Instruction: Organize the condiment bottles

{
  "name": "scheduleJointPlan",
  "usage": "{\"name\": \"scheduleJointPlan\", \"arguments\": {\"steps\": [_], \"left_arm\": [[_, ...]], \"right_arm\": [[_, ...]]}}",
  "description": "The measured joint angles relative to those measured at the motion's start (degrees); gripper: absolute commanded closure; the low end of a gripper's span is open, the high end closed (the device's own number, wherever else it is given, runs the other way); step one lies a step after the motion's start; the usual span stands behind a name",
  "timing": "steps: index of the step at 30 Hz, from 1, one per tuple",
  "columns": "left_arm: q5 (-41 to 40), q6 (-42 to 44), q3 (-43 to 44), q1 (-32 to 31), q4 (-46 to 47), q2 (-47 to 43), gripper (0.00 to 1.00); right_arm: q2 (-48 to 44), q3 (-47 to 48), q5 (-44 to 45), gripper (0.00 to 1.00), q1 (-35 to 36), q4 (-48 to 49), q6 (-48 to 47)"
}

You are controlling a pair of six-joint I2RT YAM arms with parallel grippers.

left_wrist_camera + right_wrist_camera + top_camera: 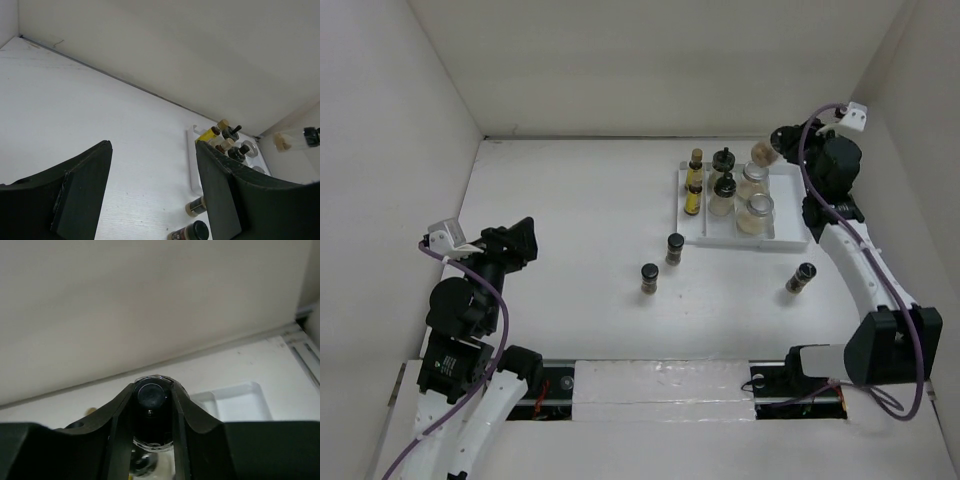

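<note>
My right gripper moves down toward the tray's empty compartment's far end [785, 182] [240, 401] next and releases the jar, since that end lies clear below, to the right in the wrist view.
A white divided tray [788, 208] at the back right holds two slim yellow-liquid bottles [694, 183], two black-topped jars [723, 180] and two wider pale-filled jars [755, 196]. My right gripper [775, 143] is shut on a black-capped glass jar [763, 153] and holds it above the tray's far edge. The jar's cap [152, 395] sits between the fingers in the right wrist view. Three dark spice jars stand on the table: two [674, 248] [649, 278] left of the tray and one [801, 277] in front of it. My left gripper [517, 241] is open and empty at the left.
The white walls close in on three sides. In the left wrist view the tray's left wall [192, 165] and two loose spice jars [195, 205] [191, 232] lie ahead to the right. An empty tray compartment [235, 402] lies below the right gripper.
</note>
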Motion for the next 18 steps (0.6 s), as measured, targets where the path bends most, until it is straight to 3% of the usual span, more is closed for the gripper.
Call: {"name": "scheduleJointPlan", "arguments": {"steps": [10, 18], "left_arm": [[0.39, 0.33, 0.0, 0.0, 0.04, -0.35, 0.36], [0.39, 0.42, 0.0, 0.0, 0.11, -0.33, 0.36]], "right_arm": [[18.45, 1.62, 2.99, 1.0, -13.09, -2.75, 3.98], [26.56, 8.55, 4.33, 1.0, -13.97, -3.04, 2.73]]}}
